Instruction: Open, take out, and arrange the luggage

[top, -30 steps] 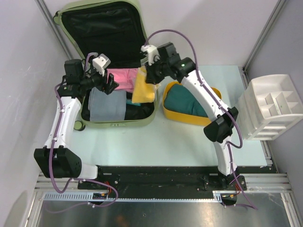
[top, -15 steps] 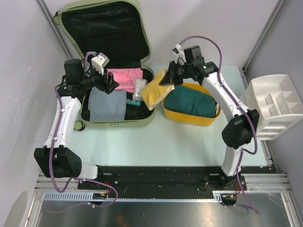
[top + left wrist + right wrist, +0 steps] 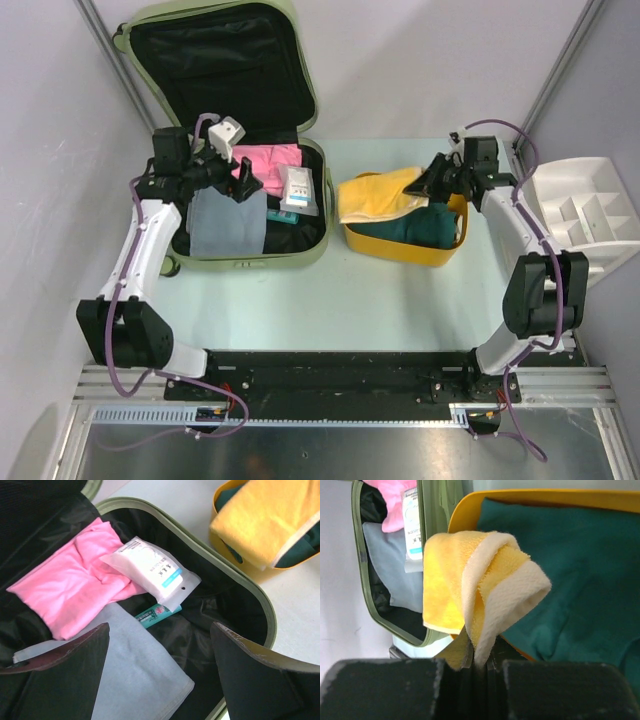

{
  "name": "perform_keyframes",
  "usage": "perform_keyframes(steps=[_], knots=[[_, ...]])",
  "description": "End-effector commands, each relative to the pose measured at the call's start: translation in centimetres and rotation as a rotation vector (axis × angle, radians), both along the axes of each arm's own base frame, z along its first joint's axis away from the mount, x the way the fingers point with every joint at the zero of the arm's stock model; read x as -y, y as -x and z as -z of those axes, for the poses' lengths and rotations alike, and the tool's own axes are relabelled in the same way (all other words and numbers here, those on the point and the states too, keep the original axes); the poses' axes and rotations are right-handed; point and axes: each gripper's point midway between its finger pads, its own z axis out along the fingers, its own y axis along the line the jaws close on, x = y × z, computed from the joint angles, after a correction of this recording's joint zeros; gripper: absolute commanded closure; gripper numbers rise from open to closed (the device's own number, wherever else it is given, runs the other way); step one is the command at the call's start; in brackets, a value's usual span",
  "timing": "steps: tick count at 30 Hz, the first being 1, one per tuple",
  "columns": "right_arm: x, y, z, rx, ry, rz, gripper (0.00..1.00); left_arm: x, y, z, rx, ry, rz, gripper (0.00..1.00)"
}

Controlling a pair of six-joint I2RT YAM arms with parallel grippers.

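I will next move my right gripper gently away from the suitcase and down into the tub, because the yellow towel's loose end hangs over the tub's rim by the suitcase (image 3: pixel 313 222).
The sage-green suitcase (image 3: pixel 313 222) lies open at the back left, lid up, black lining showing. Inside are a pink garment (image 3: pixel 268 166), a grey folded cloth (image 3: pixel 227 222), a white packet (image 3: pixel 298 188) and a teal tube (image 3: pixel 157 615). My left gripper (image 3: pixel 243 181) hovers open and empty over the grey cloth (image 3: pixel 135 670). My right gripper (image 3: pixel 432 183) is shut on a yellow towel (image 3: pixel 380 195), held over the yellow tub (image 3: pixel 400 247), which holds a dark green cloth (image 3: pixel 415 228). In the right wrist view the towel (image 3: pixel 470 585) hangs from my shut fingers above the green cloth (image 3: pixel 570 565).
A white divided organizer tray (image 3: pixel 585 222) stands at the right edge. A wall and metal post run along the left of the suitcase. Pale table surface (image 3: pixel 340 300) lies between the suitcase, tub and arm bases.
My right gripper has carried the yellow towel rightward out of the suitcase to over the yellow tub. My left gripper has shifted slightly right over the suitcase, still open.
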Motion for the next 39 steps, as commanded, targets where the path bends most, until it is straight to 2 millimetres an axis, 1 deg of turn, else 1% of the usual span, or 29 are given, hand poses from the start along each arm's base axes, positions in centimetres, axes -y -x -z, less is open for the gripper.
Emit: perform_keyframes(steps=[1,5,6,9,11,13,14,15,17,18,19,20,21,22,23,24,25,26,27,28,29,30,31,32,34,35,37,38,39], knots=[[2.1,-1.3,-2.2,0.173,0.029,0.019,1.00,0.8,-0.9,0.9,-0.013,-0.009,0.013,0.14],[4.4,-1.2,0.9,0.140,0.090,0.050,1.00,0.4,-1.8,2.4,-0.040,-0.033,-0.006,0.14],[4.6,-0.8,2.3,0.125,0.107,0.052,1.00,0.2,-1.9,2.7,-0.045,-0.043,-0.018,0.13],[5.2,-0.1,4.6,0.072,0.145,0.059,1.00,-0.3,-2.5,4.3,-0.084,-0.063,-0.059,0.13],[5.9,0.3,6.1,0.024,0.187,0.073,0.72,-0.7,-2.8,5.2,-0.108,-0.072,-0.082,0.13],[6.4,0.5,6.4,0.024,0.227,0.075,0.50,-1.4,-3.2,5.9,-0.119,-0.100,-0.122,0.13],[6.8,0.6,6.4,0.021,0.251,0.087,0.43,-1.8,-3.5,6.4,-0.132,-0.109,-0.142,0.13],[8.1,0.5,5.6,0.041,0.265,0.116,0.37,-2.1,-3.8,6.7,-0.141,-0.115,-0.164,0.13],[8.8,0.6,4.7,0.069,0.300,0.133,0.30,-3.0,-4.7,6.8,-0.155,-0.118,-0.232,0.13],[9.0,0.5,4.2,0.087,0.310,0.140,0.28,-3.4,-5.2,7.7,-0.186,-0.109,-0.256,0.13],[9.0,0.6,2.8,0.124,0.315,0.144,0.22,-3.7,-5.6,7.8,-0.213,-0.074,-0.289,0.13],[9.2,0.6,2.2,0.143,0.320,0.150,0.21,-4.0,-6.5,6.9,-0.205,-0.051,-0.311,0.13],[9.1,0.7,1.6,0.161,0.321,0.147,0.19,-4.6,-7.6,8.4,-0.249,-0.034,-0.344,0.13],[8.8,0.8,0.6,0.191,0.322,0.142,0.16,-4.7,-8.3,8.5,-0.279,0.007,-0.392,0.14],[8.8,0.8,0.0,0.208,0.336,0.143,0.15,-6.4,-10.0,7.5,-0.266,0.038,-0.451,0.14],[8.8,0.9,-0.4,0.224,0.340,0.145,0.14,-7.4,-11.2,9.1,-0.308,0.057,-0.490,0.14],[7.8,1.1,-1.1,0.252,0.341,0.121,0.14,-7.8,-12.1,9.6,-0.334,0.094,-0.517,0.15],[7.1,1.2,-1.7,0.274,0.343,0.103,0.14,-8.4,-13.5,8.3,-0.297,0.105,-0.527,0.15],[6.8,1.2,-1.9,0.288,0.352,0.093,0.13,-8.9,-14.4,8.5,-0.309,0.128,-0.561,0.15],[6.5,1.3,-2.2,0.302,0.355,0.085,0.13,-9.0,-15.5,10.6,-0.347,0.133,-0.571,0.15],[6.0,1.4,-2.9,0.326,0.358,0.075,0.12,-9.1,-16.6,9.7,-0.322,0.146,-0.571,0.15],[5.7,1.4,-3.3,0.344,0.363,0.067,0.12,-9.2,-17.2,10.0,-0.325,0.152,-0.572,0.14],[5.5,1.5,-3.7,0.360,0.366,0.060,0.12,-9.2,-17.9,11.6,-0.348,0.150,-0.578,0.13],[5.1,1.6,-4.2,0.378,0.366,0.052,0.12,-9.4,-18.8,11.3,-0.333,0.154,-0.588,0.09],[4.9,1.6,-4.9,0.398,0.372,0.044,0.12,-9.7,-19.7,12.2,-0.342,0.160,-0.613,0.08],[4.7,1.7,-5.1,0.404,0.371,0.042,0.12,-9.9,-20.4,13.2,-0.355,0.162,-0.620,0.06],[4.6,1.7,-5.6,0.412,0.373,0.046,0.12,-9.8,-20.9,14.1,-0.370,0.173,-0.628,0.05],[4.7,1.7,-5.8,0.415,0.376,0.048,0.12,-9.7,-21.0,15.5,-0.395,0.172,-0.630,0.04],[4.7,1.6,-6.0,0.418,0.377,0.050,0.12,-9.5,-21.1,16.1,-0.406,0.172,-0.633,0.04]])
